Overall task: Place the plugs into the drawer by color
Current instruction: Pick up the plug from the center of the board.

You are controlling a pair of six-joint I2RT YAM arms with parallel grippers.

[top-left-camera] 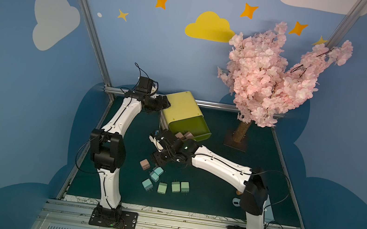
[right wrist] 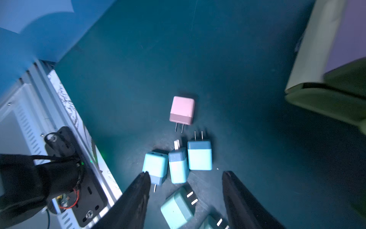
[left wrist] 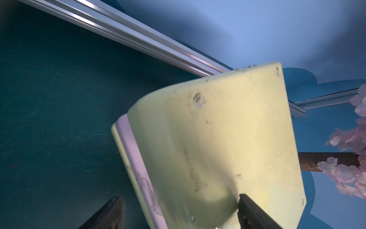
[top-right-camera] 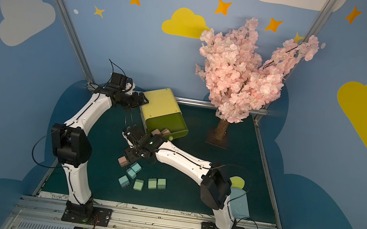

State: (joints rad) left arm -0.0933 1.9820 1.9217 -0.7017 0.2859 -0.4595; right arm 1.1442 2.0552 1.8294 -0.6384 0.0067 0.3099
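The right gripper moves down open onto the pink plug's body (top-left-camera: 144,164) (right wrist: 181,109) next, one finger along each side, since the plug lies below it on the mat.
The yellow-green drawer (top-left-camera: 182,110) chest stands tilted at the back of the mat. Its top drawer is pulled out, with two pink plugs (top-left-camera: 183,135) inside. My left gripper (top-left-camera: 164,103) is open at the chest's back corner; one finger (left wrist: 250,210) touches the chest's (left wrist: 217,138) top, the other hangs beside it. My right gripper (right wrist: 186,173) is open and empty above the loose plugs. On the mat lie one pink plug (right wrist: 182,110), three light blue plugs (right wrist: 178,166) and three mint green plugs (top-left-camera: 175,187). In a top view the right gripper (top-right-camera: 131,156) hovers beside the pink plug (top-right-camera: 123,161).
An artificial pink blossom tree (top-left-camera: 268,78) stands on a base at the back right. A light blue dustpan (top-right-camera: 240,203) and a yellow-green tool with a wooden handle (top-right-camera: 237,182) lie behind the right arm's base. Metal rails (top-left-camera: 215,105) border the dark green mat.
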